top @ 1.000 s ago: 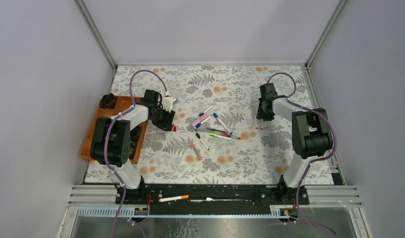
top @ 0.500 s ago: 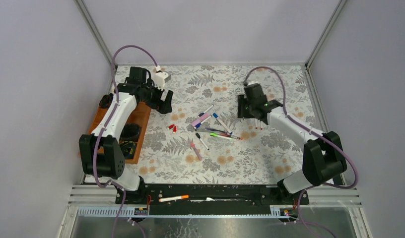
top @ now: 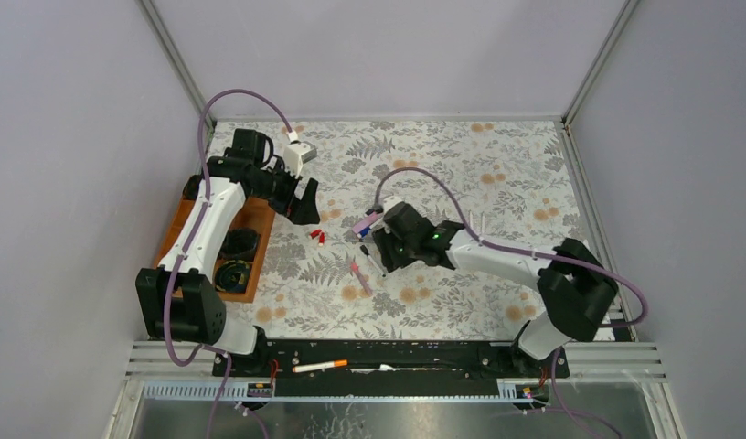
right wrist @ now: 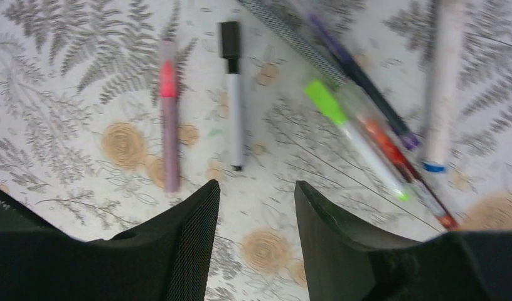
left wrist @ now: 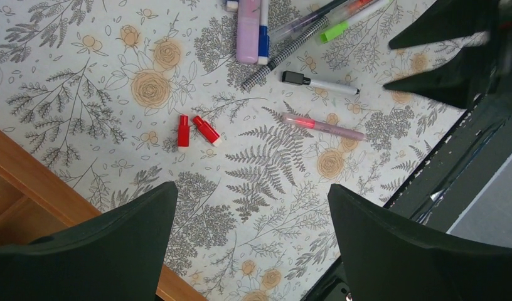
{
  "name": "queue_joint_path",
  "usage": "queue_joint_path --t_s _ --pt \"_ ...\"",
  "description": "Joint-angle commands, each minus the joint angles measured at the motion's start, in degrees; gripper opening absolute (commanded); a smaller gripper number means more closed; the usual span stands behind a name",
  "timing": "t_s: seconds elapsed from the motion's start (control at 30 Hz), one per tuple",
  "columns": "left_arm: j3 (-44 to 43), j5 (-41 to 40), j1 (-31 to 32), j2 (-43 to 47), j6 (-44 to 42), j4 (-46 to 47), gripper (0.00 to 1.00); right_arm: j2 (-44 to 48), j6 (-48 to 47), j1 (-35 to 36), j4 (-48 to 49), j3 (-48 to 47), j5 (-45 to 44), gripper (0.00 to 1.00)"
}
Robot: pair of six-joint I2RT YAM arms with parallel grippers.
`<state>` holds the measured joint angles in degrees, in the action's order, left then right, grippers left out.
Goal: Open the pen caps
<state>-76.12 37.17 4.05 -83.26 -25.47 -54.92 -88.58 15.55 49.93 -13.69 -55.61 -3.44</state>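
Note:
My right gripper moves down and left in the top view onto the black-capped pen's white body (top: pixel 376 263) (right wrist: pixel 235 119) next, since bare mat is on both its sides.
Two short red pen caps (left wrist: pixel 183 130) (top: pixel 316 236) lie loose on the floral mat, side by side. The pens lie clustered mid-table: a black-capped white pen (right wrist: pixel 233 94), a pink pen (right wrist: pixel 169 113), a green-capped pen (right wrist: pixel 351 135) and a thick pink highlighter (left wrist: pixel 247 31). My left gripper (left wrist: pixel 252 187) (top: pixel 301 203) hangs open and empty above the mat, up-left of the red caps. Over the cluster's near side hovers my right gripper (right wrist: pixel 256 185) (top: pixel 380 247), open with only bare mat between its fingers. Its arm hides part of the pile from above.
A wooden tray (top: pixel 191 240) with dark round holders sits at the left edge, under my left arm. One orange-tipped pen (top: pixel 320 366) rests on the black rail by the arm bases. Grey walls enclose the mat.
My left gripper opened wide and pulled up and back from the red caps, which stay on the mat. My right arm swung from the right side leftward over the pens, opening further.

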Motion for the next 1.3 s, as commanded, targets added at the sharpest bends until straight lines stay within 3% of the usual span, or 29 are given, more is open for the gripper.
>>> queue_joint_path --t_s 0.0,0.37,0.57,0.73,0.87,1.0,1.27 --pt "0.2 1.5 -0.3 0.2 -0.8 -2.2 0.98 -6.4 0.9 4.7 2.5 -5.9 -2.8 0.54" --pt "1.0 1.6 -0.3 0.8 -3.0 -3.8 0.99 -17.6 -3.3 4.8 2.2 -12.9 -5.6 0.51" --pt "0.8 2.0 -0.3 0.9 -4.5 -4.8 0.99 -20.0 -3.9 4.8 3.5 -12.0 -4.9 0.47" --pt "0.6 5.0 -0.3 1.0 -8.8 -8.4 0.98 -19.4 -3.8 4.8 6.0 -8.0 -3.5 0.35" --pt "1.4 6.9 -0.3 1.3 -11.8 -9.8 0.98 -17.3 -4.4 4.8 7.8 -5.3 -1.2 0.17" --pt "2.5 10.8 -0.3 1.7 -19.9 -13.3 0.99 -12.0 -6.8 4.8 8.3 -4.2 5.5 0.01" --pt "6.8 20.6 -0.1 3.9 -41.8 -21.5 0.98 -4.1 -8.2 0.6 0.4 -9.0 24.5 0.00"
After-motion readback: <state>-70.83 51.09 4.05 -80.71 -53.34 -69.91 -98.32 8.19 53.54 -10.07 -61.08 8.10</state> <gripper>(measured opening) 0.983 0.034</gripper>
